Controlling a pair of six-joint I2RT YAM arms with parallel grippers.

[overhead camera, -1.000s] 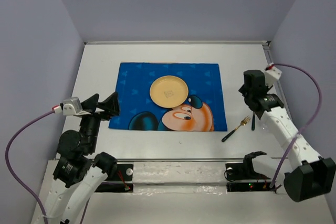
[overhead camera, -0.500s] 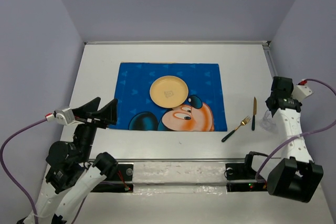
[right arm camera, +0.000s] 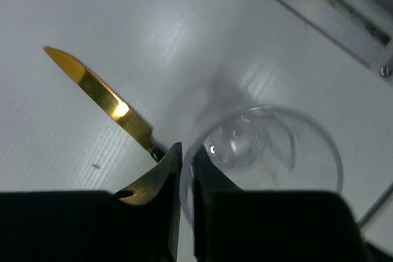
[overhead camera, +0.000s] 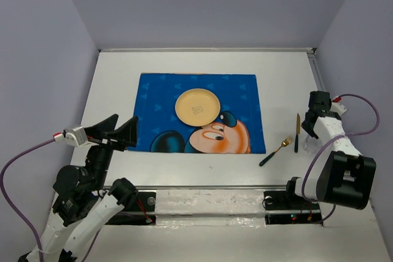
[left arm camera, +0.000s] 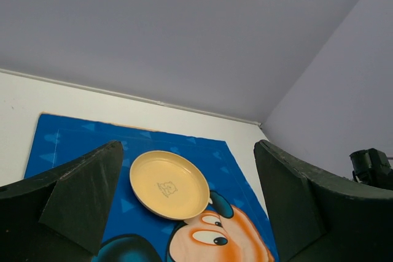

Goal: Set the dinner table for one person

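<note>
The glass goes outward and to the left in the top view next; my right gripper releases it on the placemat's bare far knife-side corner.
The white dinner table carries a blue Mickey Mouse placemat with a yellow plate on it. To the mat's right lie a gold fork and a gold knife, both with dark handles. My right gripper is just right of the knife, shut on the rim of a clear glass; one finger is inside the rim, the other outside. In the right wrist view the knife lies left of my right gripper. My left gripper hovers open at the mat's left edge, holding nothing.
From the left wrist, the plate and placemat lie ahead between the wide fingers. Grey walls enclose the table on three sides. A metal rail runs along the near edge, and another borders the table's right side near the glass.
The right arm swung out to the table's right side, dropped beside the knife and shut on the glass rim. The left arm shifted and rose slightly, its gripper still open.
</note>
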